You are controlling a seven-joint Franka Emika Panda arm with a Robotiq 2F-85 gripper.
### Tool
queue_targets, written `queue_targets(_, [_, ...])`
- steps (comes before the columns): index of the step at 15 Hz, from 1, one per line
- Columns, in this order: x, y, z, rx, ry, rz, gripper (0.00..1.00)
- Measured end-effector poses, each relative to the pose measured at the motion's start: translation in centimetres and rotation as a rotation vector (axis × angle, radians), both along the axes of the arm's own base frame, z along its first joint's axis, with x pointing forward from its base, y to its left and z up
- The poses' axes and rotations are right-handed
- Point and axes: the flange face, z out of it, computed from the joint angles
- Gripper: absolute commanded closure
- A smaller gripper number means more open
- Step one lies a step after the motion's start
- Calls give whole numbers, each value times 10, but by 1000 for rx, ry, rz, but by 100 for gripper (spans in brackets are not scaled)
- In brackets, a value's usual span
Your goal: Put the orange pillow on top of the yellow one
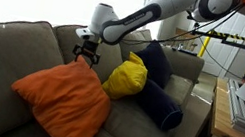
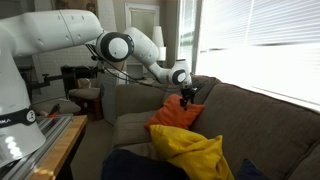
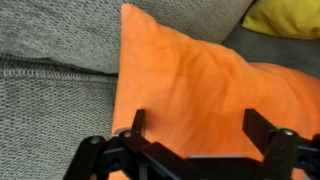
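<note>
I need to lower my gripper next and close its fingers around the orange pillow's top corner.
The orange pillow [image 1: 65,97] is large and square and leans against the grey sofa's backrest. It also shows in an exterior view [image 2: 176,113] and fills the wrist view [image 3: 210,90]. The yellow pillow [image 1: 127,77] sits beside it, propped against a dark navy cushion. It is in the foreground of an exterior view [image 2: 192,154] and at the top right of the wrist view [image 3: 288,17]. My gripper [image 1: 86,58] hovers just above the orange pillow's top corner, also seen in an exterior view [image 2: 187,98]. Its fingers [image 3: 198,125] are spread wide apart, with nothing between them.
Two dark navy cushions [image 1: 158,95] lie on the sofa behind and beside the yellow pillow. The grey sofa backrest [image 1: 10,44] rises behind the orange pillow. A wooden table [image 1: 225,122] with equipment stands next to the sofa arm.
</note>
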Motion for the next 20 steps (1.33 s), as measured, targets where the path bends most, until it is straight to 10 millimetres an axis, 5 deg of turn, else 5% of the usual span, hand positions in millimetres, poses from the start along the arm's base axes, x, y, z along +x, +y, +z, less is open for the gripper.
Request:
queue_targets(6, [1,0,-28,11,-92,59,4])
queue_targets(7, [1,-2,-31,9,-93,62,26])
queue_targets(9, [3,-5,-36,9,-97,72,32])
queue_targets(16, [5,-8,-42,17,-104,79,82])
queue_targets(20, [6,-7,-41,18,-107,79,100])
